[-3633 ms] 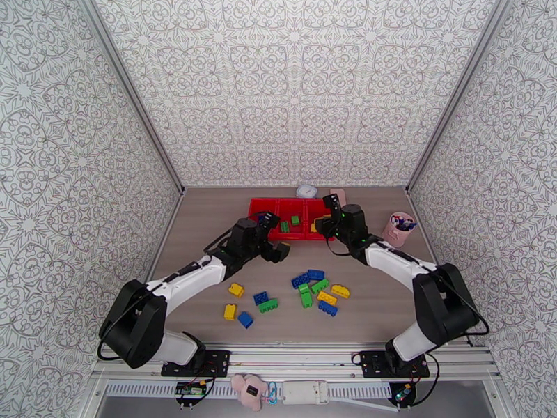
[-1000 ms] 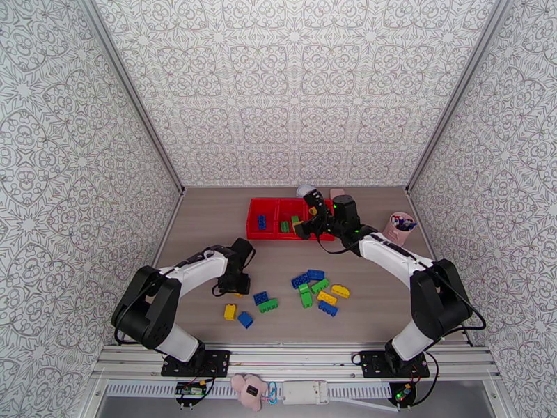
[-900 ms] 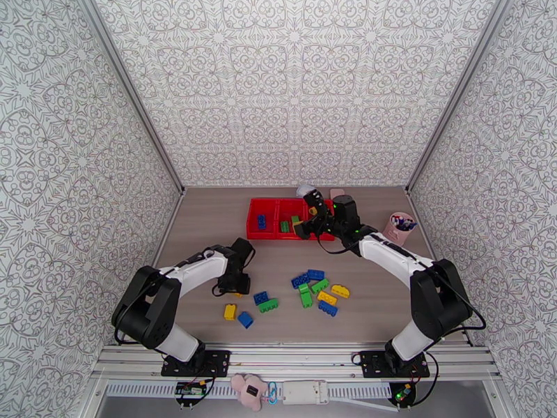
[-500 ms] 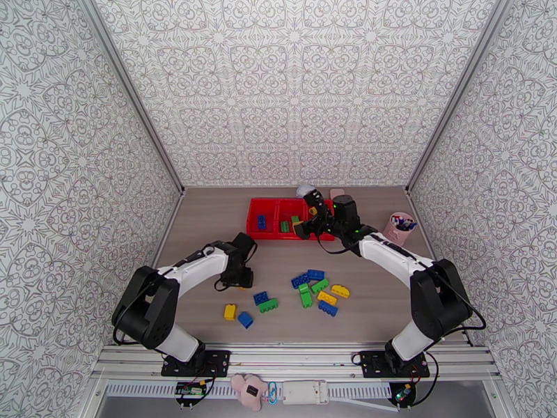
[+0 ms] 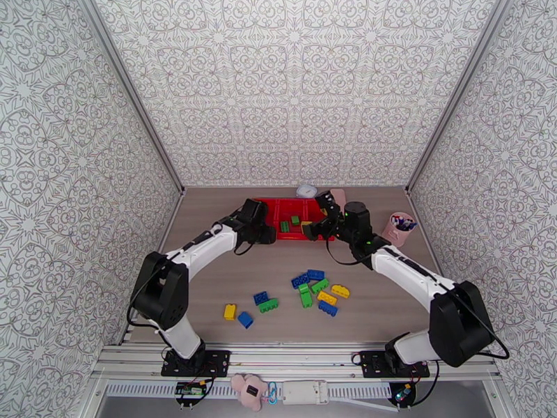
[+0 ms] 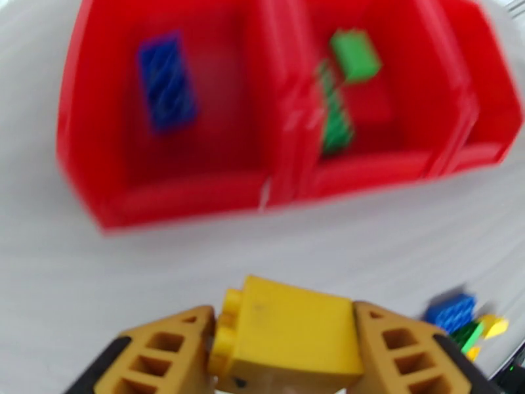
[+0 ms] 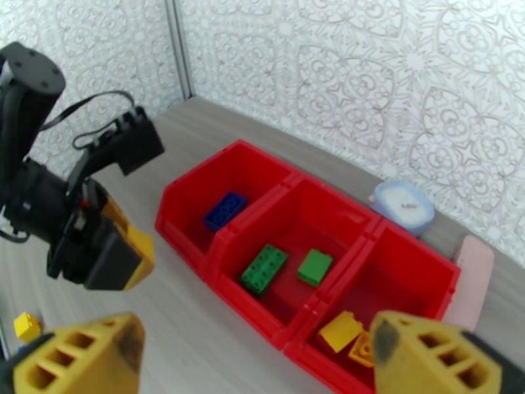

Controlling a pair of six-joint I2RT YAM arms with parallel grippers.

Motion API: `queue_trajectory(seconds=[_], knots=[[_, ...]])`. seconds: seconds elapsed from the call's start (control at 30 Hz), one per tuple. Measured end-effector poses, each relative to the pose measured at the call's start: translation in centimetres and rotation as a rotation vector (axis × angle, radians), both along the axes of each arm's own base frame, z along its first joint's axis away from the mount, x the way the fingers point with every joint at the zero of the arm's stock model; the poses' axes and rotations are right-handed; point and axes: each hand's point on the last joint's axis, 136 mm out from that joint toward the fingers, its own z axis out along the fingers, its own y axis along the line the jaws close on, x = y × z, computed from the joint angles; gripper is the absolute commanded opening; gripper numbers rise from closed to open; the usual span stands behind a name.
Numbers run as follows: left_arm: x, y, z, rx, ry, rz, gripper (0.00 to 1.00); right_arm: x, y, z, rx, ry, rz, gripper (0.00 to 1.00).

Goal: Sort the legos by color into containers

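My left gripper swings outward next across the tray (image 5: pixel 306 236), past the green legos, and then releases the lego over the bin with matching yellow legos.
My left gripper (image 6: pixel 285 346) is shut on a yellow lego (image 6: pixel 289 333), held above the table just in front of the red containers (image 6: pixel 197 198). From above, the left gripper (image 5: pixel 267 235) sits at the tray's (image 5: pixel 306 236) near left corner. The left bin holds a blue lego (image 7: pixel 225 210), the middle one two green legos (image 7: pixel 264 269), and the right one yellow legos (image 7: pixel 340 331). My right gripper (image 7: pixel 256 339) is open and empty, hovering over the tray's right end (image 5: pixel 317 216). Several loose legos (image 5: pixel 317 287) lie on the table.
A pink pen cup (image 5: pixel 398 230) stands at the right. Behind the tray are a white round object (image 7: pixel 402 206) and a pink case (image 7: pixel 474 270). Nearer the front edge, a yellow brick (image 5: pixel 230 312) and a blue brick (image 5: pixel 245 320) lie on the left.
My left arm has lifted the yellow lego off the table and swung it up to the tray's left front. The right gripper has drawn back slightly to the right and stays open.
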Motion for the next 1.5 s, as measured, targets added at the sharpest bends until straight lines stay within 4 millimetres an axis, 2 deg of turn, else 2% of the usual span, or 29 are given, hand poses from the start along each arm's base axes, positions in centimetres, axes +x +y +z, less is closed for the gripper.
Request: queue_trajectory(seconds=[0.17,0.33,0.57,0.77,1.0,1.2,1.3,1.5], knots=[[3.9,-4.2,3.3,-0.096,-0.139,-0.075,0.43,-0.5,-2.0,0.3,-0.001,-0.019,-0.061,0.95],[7.2,-8.1,4.8,-0.149,-0.217,-0.142,0.43,-0.9,-2.7,0.0,-0.004,-0.018,-0.086,0.94],[11.4,-12.7,4.6,-0.186,-0.261,-0.213,0.43,-1.3,-3.2,0.0,-0.008,-0.021,-0.1,0.95],[13.8,-15.5,3.3,-0.196,-0.263,-0.244,0.43,-1.5,-3.7,0.3,-0.009,-0.031,-0.119,0.95],[14.7,-18.0,2.8,-0.221,-0.265,-0.277,0.43,-1.7,-4.2,0.2,-0.014,-0.026,-0.131,0.95],[14.3,-18.6,2.3,-0.237,-0.241,-0.295,0.46,-1.7,-4.4,-0.1,-0.021,-0.016,-0.136,0.95],[14.3,-18.6,2.4,-0.238,-0.239,-0.298,0.54,-1.9,-4.5,-0.1,-0.022,-0.013,-0.138,0.95],[14.0,-18.5,2.1,-0.235,-0.225,-0.302,0.76,-2.1,-4.7,0.5,-0.019,-0.024,-0.144,0.95]])
